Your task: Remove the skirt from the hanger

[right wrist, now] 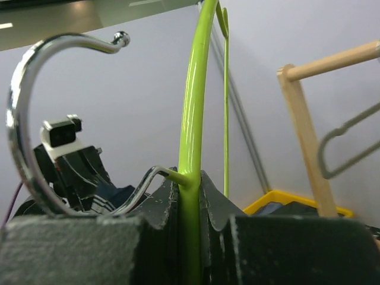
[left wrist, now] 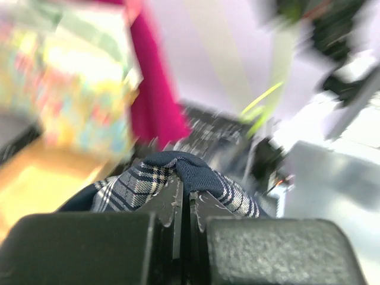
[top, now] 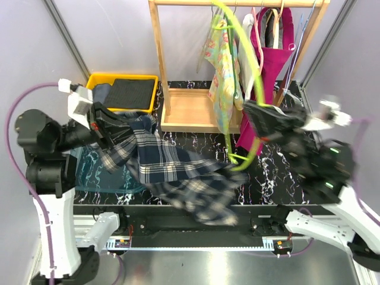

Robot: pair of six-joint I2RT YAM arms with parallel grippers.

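I will move my right gripper away from the skirt [top: 172, 166], then down with a turn to the marble [top: 270, 158] beside the magenta garment, because that spot is bare.
The navy plaid skirt [top: 172, 166] hangs stretched over the table from my left gripper [top: 105, 122] down toward the front edge. My left gripper [left wrist: 185, 193] is shut on a fold of the skirt [left wrist: 190, 175]. The lime green hanger [top: 246, 71] stands upright at the right, apart from the skirt's upper part; its lower end [top: 240, 160] is near the skirt's right edge. My right gripper [top: 261, 119] is shut on the hanger's green bar [right wrist: 191, 154] beside its chrome hook [right wrist: 29, 113].
A wooden clothes rack [top: 184, 110] stands at the back with a floral garment [top: 222, 77] and a magenta garment [top: 267, 77] hanging on it. A yellow bin [top: 122, 92] with dark folded cloth sits back left. The tabletop is black marble [top: 273, 172].
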